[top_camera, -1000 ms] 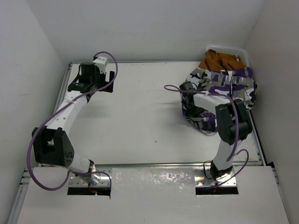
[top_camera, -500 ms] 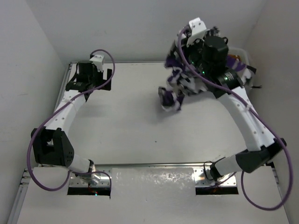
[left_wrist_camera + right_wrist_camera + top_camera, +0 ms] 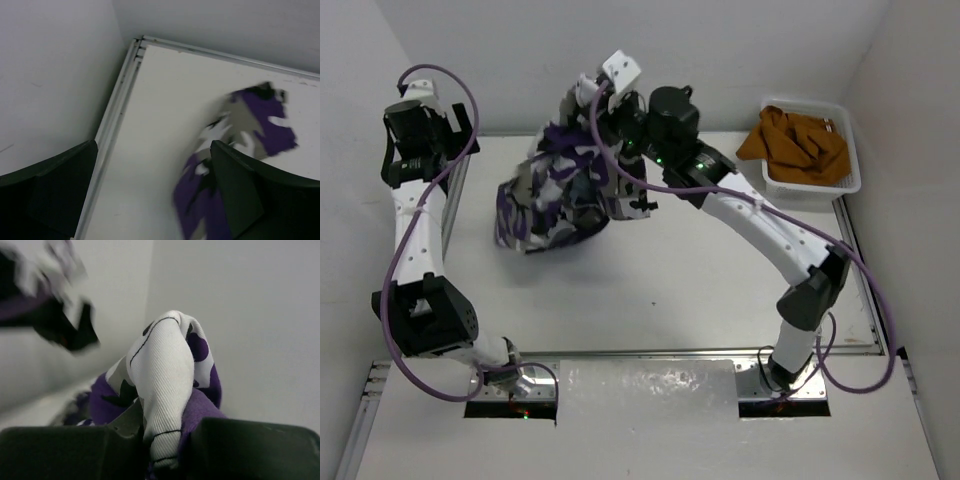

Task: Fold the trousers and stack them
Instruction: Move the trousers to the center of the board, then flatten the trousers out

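Note:
The left gripper moves down and back beside the metal bar next to close on the end of the trouser leg. Only my right gripper holds the trousers (image 3: 555, 195).
The camouflage trousers (image 3: 555, 195) hang in a bunch over the table's far left-middle, purple, white, grey and black. My right gripper (image 3: 592, 100) is raised high near the back wall and shut on a fold of the trousers (image 3: 167, 390). My left gripper (image 3: 420, 140) is open and empty at the far left corner, lifted off the table. In the left wrist view the trousers (image 3: 240, 145) appear blurred to the right, partly behind the right finger (image 3: 260, 195).
A white basket (image 3: 848, 182) at the far right holds a plain orange-brown garment (image 3: 795, 140). White walls close the back and both sides. A metal rail (image 3: 117, 115) runs along the table's left edge.
My right arm has swung from the far right to the far left-middle, carrying the trousers out of the basket area. My left arm has lifted and pulled back toward the left corner.

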Available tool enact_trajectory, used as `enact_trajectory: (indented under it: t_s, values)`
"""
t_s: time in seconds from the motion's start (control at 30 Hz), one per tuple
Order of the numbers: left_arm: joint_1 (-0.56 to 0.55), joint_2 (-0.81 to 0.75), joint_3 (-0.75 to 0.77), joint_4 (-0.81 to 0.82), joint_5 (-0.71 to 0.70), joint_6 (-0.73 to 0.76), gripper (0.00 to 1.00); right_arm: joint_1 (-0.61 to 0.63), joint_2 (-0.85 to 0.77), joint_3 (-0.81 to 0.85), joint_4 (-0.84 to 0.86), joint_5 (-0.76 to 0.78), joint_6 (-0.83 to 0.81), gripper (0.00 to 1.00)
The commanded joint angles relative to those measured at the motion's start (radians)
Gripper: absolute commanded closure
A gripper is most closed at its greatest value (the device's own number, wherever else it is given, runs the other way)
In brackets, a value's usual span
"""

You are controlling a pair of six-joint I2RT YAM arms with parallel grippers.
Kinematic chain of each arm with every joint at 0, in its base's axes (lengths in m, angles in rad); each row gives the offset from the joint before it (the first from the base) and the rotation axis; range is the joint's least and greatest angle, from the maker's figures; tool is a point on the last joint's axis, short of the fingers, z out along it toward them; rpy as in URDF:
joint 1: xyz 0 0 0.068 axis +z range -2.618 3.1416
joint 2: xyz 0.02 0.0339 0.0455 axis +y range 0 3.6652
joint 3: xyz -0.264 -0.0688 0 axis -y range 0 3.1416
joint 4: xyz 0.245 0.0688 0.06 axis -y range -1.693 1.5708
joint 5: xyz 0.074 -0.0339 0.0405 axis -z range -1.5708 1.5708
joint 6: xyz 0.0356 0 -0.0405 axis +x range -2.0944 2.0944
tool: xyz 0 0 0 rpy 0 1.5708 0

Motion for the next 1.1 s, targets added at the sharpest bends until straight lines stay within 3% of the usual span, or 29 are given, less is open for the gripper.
enact_trajectory:
  t_s: [0.0,0.13,0.17,0.23,0.27,0.3,0.33,0.4,0.43,0.47,0.57,0.63,0.67,0.7,0.73,0.8,0.87,0.93,1.07]
  values:
    - [0.038,-0.014,0.047,0.009,0.020,0.018,0.04,-0.062,-0.002,-0.062,0.034,0.191,0.015,1.00]
    - [0.043,-0.003,0.049,-0.005,0.066,0.084,0.04,-0.231,0.065,-0.090,-0.200,0.038,0.259,0.98]
    - [0.043,0.002,0.040,-0.012,0.092,0.097,0.05,-0.269,0.102,-0.042,-0.267,0.000,0.320,0.86]
    - [0.042,0.013,0.021,-0.017,0.127,0.124,0.06,-0.343,0.248,0.043,-0.459,-0.055,0.303,0.45]
    - [0.042,0.026,0.003,-0.027,0.146,0.130,0.08,-0.357,0.308,0.162,-0.543,-0.028,0.239,0.06]
    - [0.040,0.034,-0.005,-0.040,0.158,0.140,0.09,-0.375,0.367,0.233,-0.622,0.028,0.218,0.01]
    - [0.035,0.042,-0.013,-0.050,0.169,0.168,0.10,-0.386,0.457,0.290,-0.757,0.115,0.220,0.01]
    - [0.029,0.063,-0.036,-0.098,0.151,0.200,0.10,-0.438,0.478,0.343,-0.822,0.095,0.330,0.01]
    - [0.029,0.071,-0.043,-0.118,0.138,0.226,0.10,-0.451,0.420,0.295,-0.779,0.055,0.365,0.01]
    - [0.029,0.086,-0.059,-0.153,0.090,0.240,0.10,-0.457,0.371,0.129,-0.722,0.055,0.396,0.01]
    - [0.038,0.106,-0.111,-0.196,0.006,0.305,0.07,-0.457,0.204,-0.143,-0.573,0.055,0.384,0.06]
    - [0.072,0.115,-0.140,-0.204,-0.038,0.326,0.06,-0.455,0.162,-0.203,-0.606,0.067,0.375,0.66]
    - [0.087,0.128,-0.158,-0.209,-0.038,0.328,0.05,-0.455,0.131,-0.264,-0.620,0.085,0.378,0.92]
    - [0.106,0.137,-0.163,-0.210,-0.038,0.323,0.05,-0.455,0.114,-0.311,-0.622,0.078,0.387,0.97]
    - [0.145,0.160,-0.174,-0.207,-0.026,0.317,0.05,-0.455,0.098,-0.414,-0.588,0.058,0.407,0.88]
    - [0.184,0.192,-0.177,-0.201,-0.026,0.306,0.05,-0.457,0.058,-0.525,-0.484,0.017,0.451,0.55]
    - [0.192,0.256,-0.162,-0.195,-0.061,0.297,0.04,-0.465,0.053,-0.639,-0.423,0.010,0.523,0.34]
    - [0.196,0.317,-0.137,-0.181,-0.078,0.277,0.03,-0.480,0.085,-0.667,-0.383,0.016,0.589,0.24]
    - [0.196,0.399,-0.067,-0.135,-0.089,0.219,0.01,-0.485,0.171,-0.636,-0.332,-0.005,0.652,0.16]
